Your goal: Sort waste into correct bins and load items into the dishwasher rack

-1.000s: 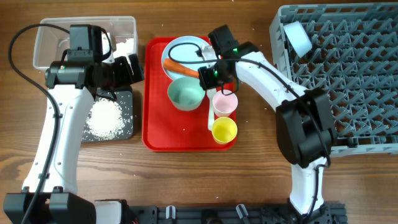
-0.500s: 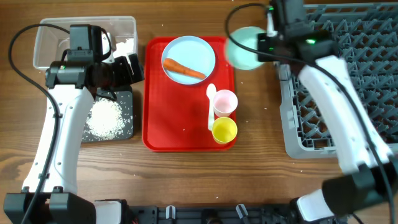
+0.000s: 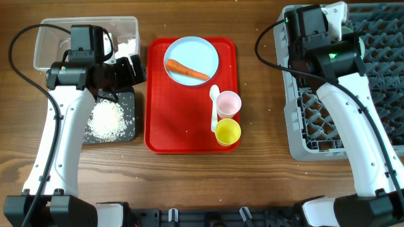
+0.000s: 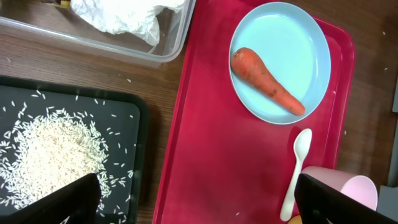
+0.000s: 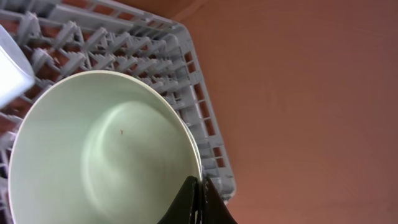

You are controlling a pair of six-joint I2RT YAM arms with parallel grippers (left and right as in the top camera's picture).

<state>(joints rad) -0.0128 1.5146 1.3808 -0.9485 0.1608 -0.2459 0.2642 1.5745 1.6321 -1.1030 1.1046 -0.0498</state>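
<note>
My right gripper should lower to set the tilted bowl among the rack wires beside the pale object and let go of the bowl's rim, because those pegs are below the gripper.
My right gripper (image 5: 199,188) is shut on the rim of a pale blue-green bowl (image 5: 99,162), held tilted over the grey dishwasher rack (image 3: 297,113) at its back-left corner; in the overhead view my arm hides most of the bowl (image 3: 347,28). On the red serving tray (image 3: 183,126) are a pale blue plate (image 3: 196,50) bearing an orange carrot (image 3: 186,70), a white spoon (image 3: 214,107), a pink cup (image 3: 228,104) and a yellow cup (image 3: 228,132). My left gripper (image 4: 202,205) is open and empty, above the gap between the black tray and the red tray.
The black tray (image 3: 126,107) holds a heap of white rice (image 3: 104,120). The clear tub (image 3: 50,38) behind it holds white tissue (image 4: 124,15). A pale object (image 5: 9,68) sits in the rack beside the held bowl. Bare wooden table lies in front.
My right gripper has lifted the bowl off the red tray and carried it right and back, over the rack's corner. The left arm has not moved.
</note>
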